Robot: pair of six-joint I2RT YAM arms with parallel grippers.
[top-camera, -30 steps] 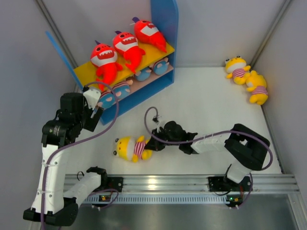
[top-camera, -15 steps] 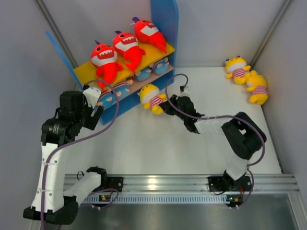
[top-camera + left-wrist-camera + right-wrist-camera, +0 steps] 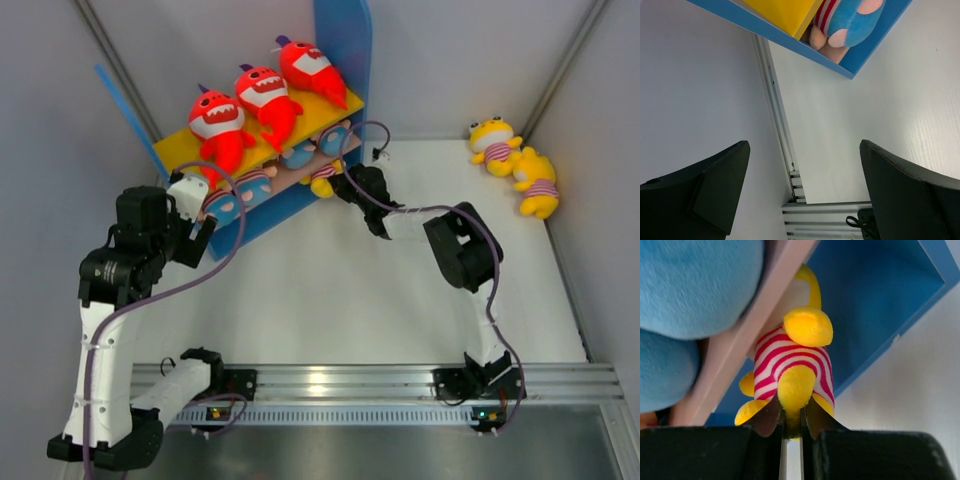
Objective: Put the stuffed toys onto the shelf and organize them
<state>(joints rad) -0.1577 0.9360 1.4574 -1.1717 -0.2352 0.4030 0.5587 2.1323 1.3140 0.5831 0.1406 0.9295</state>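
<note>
My right gripper is holding the yellow doll and should push away from my base, to slide the doll deeper under the pinkish lower board point(image 3: 737, 357) before it opens.
The shelf point(image 3: 345, 45) stands at the back left. Three red sharks point(image 3: 262, 98) lie on its yellow top board. Blue-hooded dolls in striped shirts point(image 3: 300, 155) sit on the pinkish lower board point(image 3: 737, 357). My right gripper point(image 3: 791, 415) is shut on a leg of a yellow doll in a red-striped shirt point(image 3: 790, 357). It holds the doll head first under the lower board, against the blue base point(image 3: 880, 315). The same doll point(image 3: 322, 178) shows in the top view at the shelf's front. My left gripper point(image 3: 805, 165) hangs open and empty by the shelf's left end point(image 3: 865, 55).
Two more yellow dolls point(image 3: 494, 143) point(image 3: 537, 185) lie at the back right corner of the table. Grey walls close in both sides. An aluminium rail point(image 3: 380, 380) runs along the near edge. A purple cable point(image 3: 370, 135) loops over the right wrist.
The right arm has carried the yellow doll from the near middle of the table up to the shelf and pushed it under the lower board. The left arm has barely shifted.
</note>
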